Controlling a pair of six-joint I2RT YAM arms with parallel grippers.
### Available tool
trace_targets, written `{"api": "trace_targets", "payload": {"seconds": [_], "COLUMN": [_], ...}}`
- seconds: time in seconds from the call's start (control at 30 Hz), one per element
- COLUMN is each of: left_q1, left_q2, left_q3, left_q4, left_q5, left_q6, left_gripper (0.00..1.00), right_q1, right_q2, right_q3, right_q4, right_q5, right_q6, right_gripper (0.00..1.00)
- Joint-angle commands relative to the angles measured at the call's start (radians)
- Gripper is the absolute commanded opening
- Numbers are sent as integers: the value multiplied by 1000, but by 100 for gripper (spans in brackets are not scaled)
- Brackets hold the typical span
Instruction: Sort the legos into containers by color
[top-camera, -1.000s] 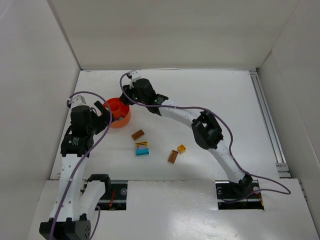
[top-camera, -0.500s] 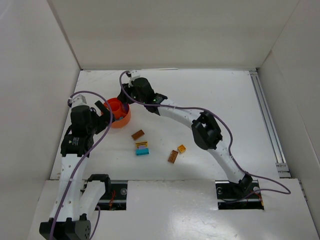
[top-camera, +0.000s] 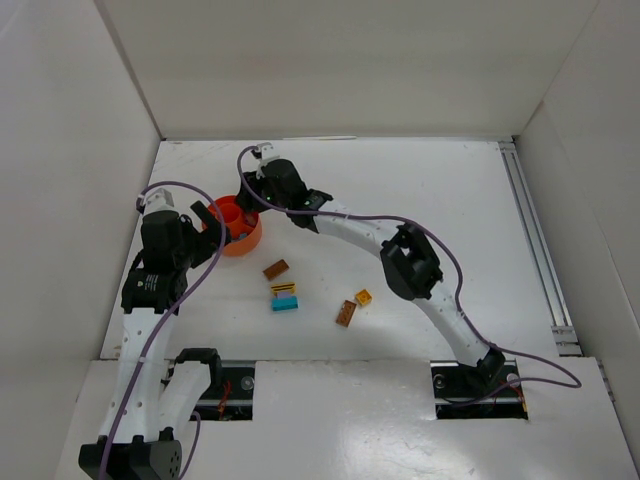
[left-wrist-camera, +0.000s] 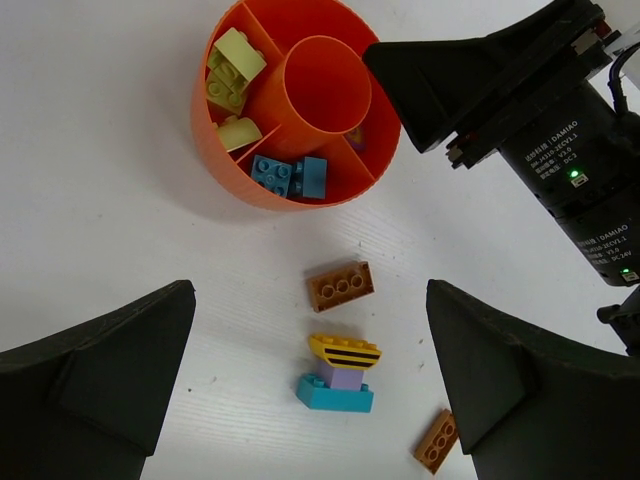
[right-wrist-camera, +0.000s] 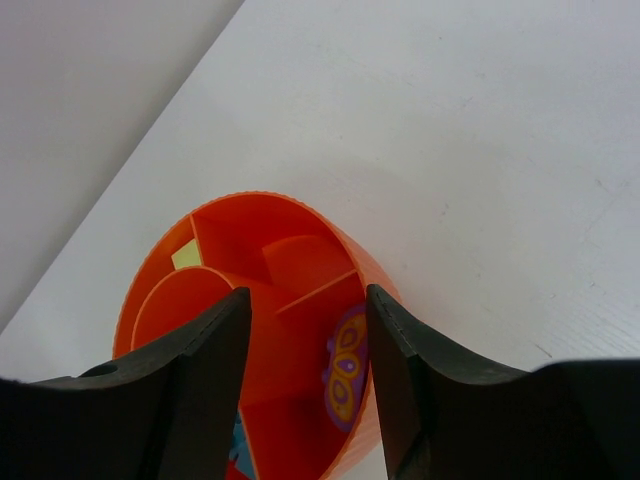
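Note:
The brown brick nearest the bowl is still unsorted, so my left gripper should next come down toward the right in the top view and close across the brick's long sides.
The orange-red bowl (top-camera: 246, 243) stands at the left and is split into compartments. In the left wrist view, the bowl (left-wrist-camera: 203, 135) holds lime green bricks (left-wrist-camera: 230, 75) and blue bricks (left-wrist-camera: 290, 177). My right gripper (top-camera: 250, 197) hangs open and empty over the bowl's far rim (right-wrist-camera: 362, 262); a purple-and-yellow piece (right-wrist-camera: 345, 372) lies in the compartment below its fingers. My left gripper (top-camera: 207, 222) is wide open and empty beside the bowl. On the table lie a brown brick (left-wrist-camera: 340, 286), a yellow-purple-teal stack (left-wrist-camera: 343, 372) and a second brown brick (left-wrist-camera: 437, 441).
A small yellow brick (top-camera: 364, 297) lies next to the second brown brick (top-camera: 346, 313). White walls enclose the table on the left, back and right. A metal rail (top-camera: 535, 240) runs along the right side.
My right gripper has shifted slightly left, further over the bowl. The left arm and the loose bricks have not moved.

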Motion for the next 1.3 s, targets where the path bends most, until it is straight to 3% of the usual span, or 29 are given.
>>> {"api": "trace_targets", "payload": {"seconds": [0.0, 0.23, 0.4, 0.6, 0.7, 0.9, 0.97, 1.03, 1.13, 1.27], "left_q1": [3, 3, -49, -159, -175, -207, -234, -334, -575, -656], "left_q2": [-5, -15, -5, 79, 128, 114, 158, 208, 370, 537], "left_q3": [4, 33, -7, -70, -45, -45, -45, -18, 53, 140], "left_q4": [37, 37, 69, 124, 115, 170, 203, 227, 217, 174], "left_q5": [20, 112, 235, 212, 181, 145, 120, 30, -211, -325], "left_q6": [27, 60, 85, 85, 73, 17, -7, -30, -50, -50], "left_gripper": [100, 100, 100, 98, 88, 90, 90, 90, 91, 92], "right_q1": [11, -50, -93, -182, -192, -222, -242, -242, -261, -314], "right_q2": [-95, -310, -598, -902, -1040, -1168, -1194, -1194, -1206, -1226], "right_q3": [4, -188, -550, -930, -1094, -1269, -1282, -1282, -1282, -1282], "right_q4": [21, 21, 30, 66, 66, 66, 66, 66, 55, 37], "right_q5": [51, 69, 131, 94, 71, 42, 30, 19, 19, -49], "right_q6": [-47, -146, -239, -385, -458, -488, -477, -477, -477, -477], "right_gripper": [55, 70, 83, 95, 95, 96, 96, 97, 97, 97]}}
